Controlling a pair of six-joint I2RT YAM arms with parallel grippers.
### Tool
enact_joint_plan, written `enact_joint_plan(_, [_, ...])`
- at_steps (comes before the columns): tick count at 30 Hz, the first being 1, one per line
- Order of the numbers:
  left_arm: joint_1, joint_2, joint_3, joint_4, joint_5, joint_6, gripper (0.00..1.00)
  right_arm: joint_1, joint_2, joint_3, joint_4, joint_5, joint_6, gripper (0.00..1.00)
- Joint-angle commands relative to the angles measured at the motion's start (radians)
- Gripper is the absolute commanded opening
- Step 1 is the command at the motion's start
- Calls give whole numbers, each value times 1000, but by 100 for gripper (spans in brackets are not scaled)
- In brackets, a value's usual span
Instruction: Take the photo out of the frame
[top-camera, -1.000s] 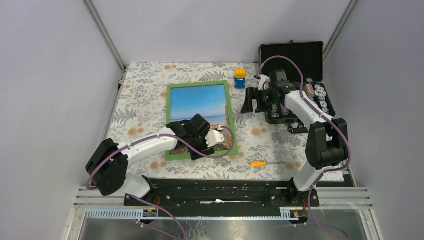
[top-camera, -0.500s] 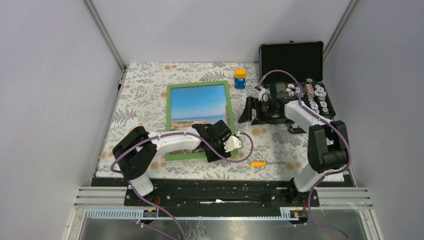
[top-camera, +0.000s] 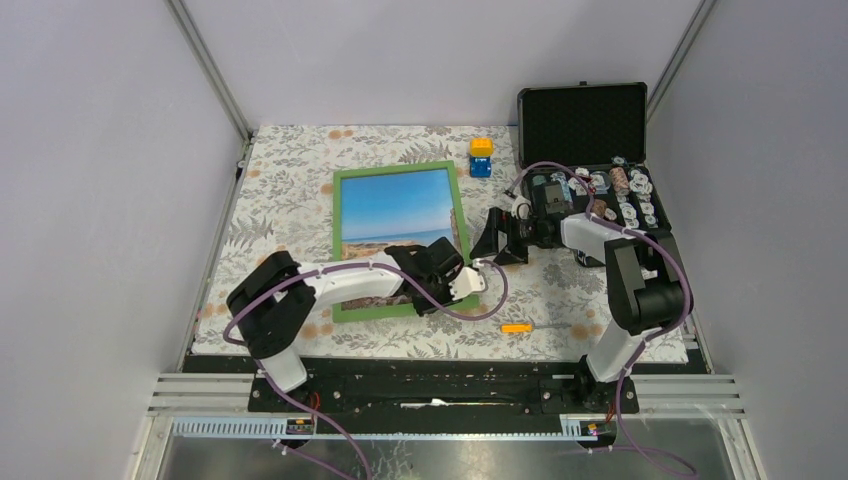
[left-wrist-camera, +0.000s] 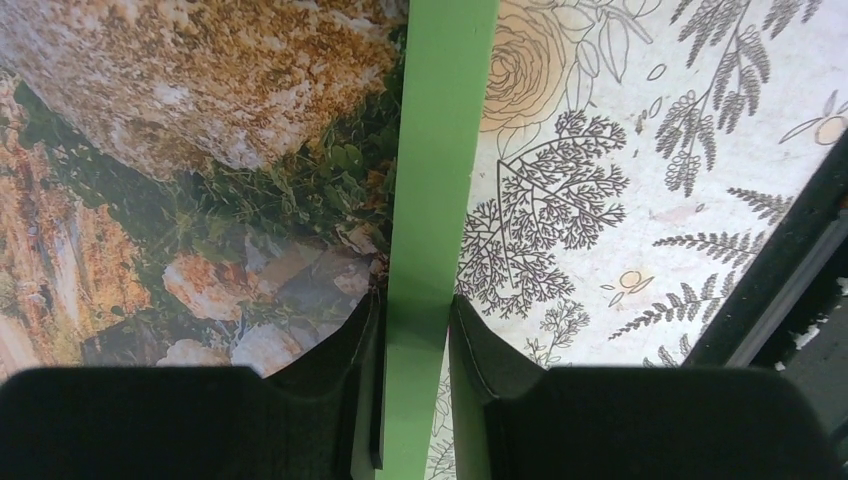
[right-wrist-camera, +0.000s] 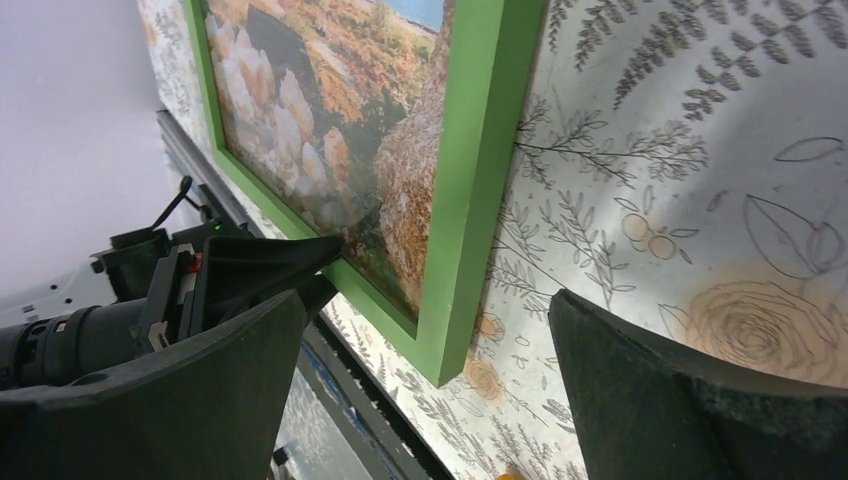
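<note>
My left gripper holds only the frame's near border. My right gripper next moves toward the frame (top-camera: 337, 230) and turns, its open fingers straddling the frame's side border beside it.
The frame (top-camera: 337, 230) lies on the floral cloth with its green border up. The seaside photo (top-camera: 395, 205) is inside it, rocks at the near end. My left gripper (top-camera: 436, 290) is shut on the frame's near green border (left-wrist-camera: 440, 150), close to the near right corner, one finger on the photo side and one on the cloth side. My right gripper (top-camera: 497, 240) is open and empty, low over the cloth just right of the frame's right border (right-wrist-camera: 480, 180). Its fingers (right-wrist-camera: 650, 390) touch nothing.
An open black case (top-camera: 580, 115) with several small items stands at the far right, behind my right arm. A yellow and blue block (top-camera: 481, 157) sits beyond the frame. A small orange thing (top-camera: 516, 328) lies near the front edge. A black rail (top-camera: 440, 375) runs along the near edge.
My left gripper moved right, from over the photo's rocky end to the near border, and closed on it. My right gripper moved toward the near edge and down, beside the frame's right side.
</note>
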Motion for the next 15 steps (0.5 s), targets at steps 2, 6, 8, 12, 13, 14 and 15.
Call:
enact_joint_plan(2, [7,-112,45,29,47,-56,0,19,37,-15,81,-102,50,100])
enact_joint_plan(6, [22,-155,37,34,63,-68,0,31,72,-25,87,-119,63,100])
enact_joint_plan(8, [41,-177,36,37,109,-77,0,38,76,-35,101,-130,77,100])
enact_joint_plan(12, [68,-241,10,81,145,-83,0,55,86,-47,168,-218,141,96])
enact_joint_plan(13, [72,-248,4,87,150,-83,0,58,84,-49,183,-235,155,95])
enact_joint_plan(14, [74,-255,0,97,153,-83,0,60,81,-51,187,-253,170,93])
enact_joint_plan(15, [77,-262,-7,106,154,-83,0,64,78,-55,224,-269,188,92])
